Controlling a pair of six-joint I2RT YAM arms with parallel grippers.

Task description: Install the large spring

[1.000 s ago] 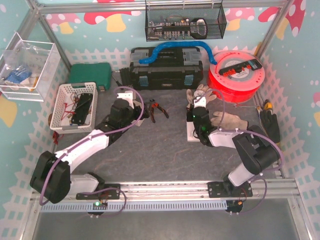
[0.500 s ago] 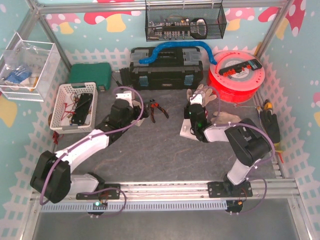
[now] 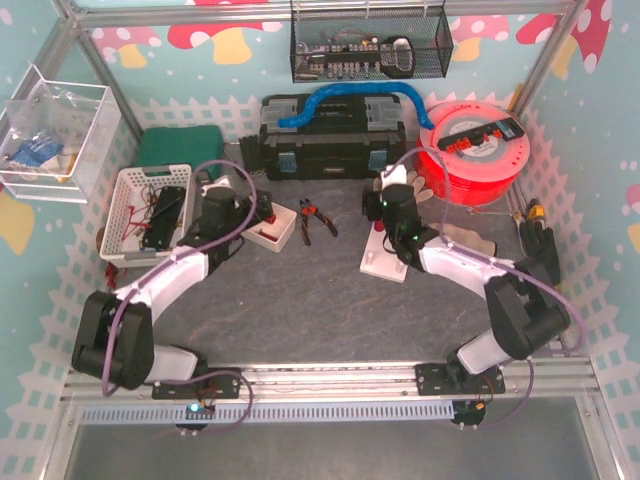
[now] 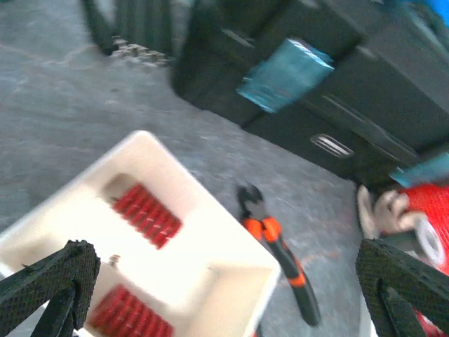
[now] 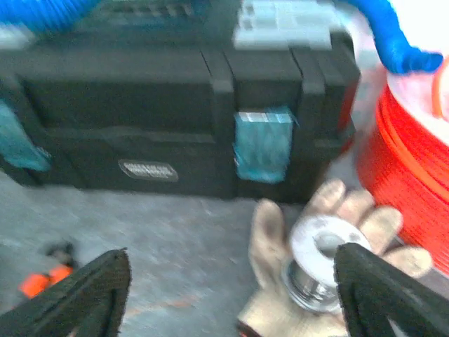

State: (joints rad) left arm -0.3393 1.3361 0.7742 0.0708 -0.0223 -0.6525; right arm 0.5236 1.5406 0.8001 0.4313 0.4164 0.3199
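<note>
The far red spring [image 3: 269, 219] lies at an angle below. The left gripper turns its open fingers to either side of its coils and lowers them into the white box next.
A small white box [image 4: 210, 281] sits on the grey mat and holds two red springs. One spring [image 4: 147, 214] lies at its far side. A thicker one [image 4: 130, 316] lies nearer and is cut off by the frame's edge. My left gripper [image 4: 224, 260] hovers open just over this box [image 3: 270, 232], with nothing between its fingers [image 4: 52, 288]. In the top view the left gripper [image 3: 252, 213] is at the box's left side. A white base plate [image 3: 385, 262] lies mid-table. My right gripper [image 3: 388, 205] stands open beyond it, holding nothing, and faces the gloves [image 5: 280, 246].
Orange-handled pliers [image 3: 312, 220] lie between the box and the plate. A solder reel [image 5: 323, 260] rests on the work gloves [image 3: 455, 240]. At the back stand a black toolbox [image 3: 332, 150], a red filament spool [image 3: 470, 150], a green case [image 3: 180, 150] and a white basket [image 3: 150, 215].
My right gripper opened and moved off the white plate toward the gloves. The left arm swung left, uncovering the white box. The plate shifted slightly left.
</note>
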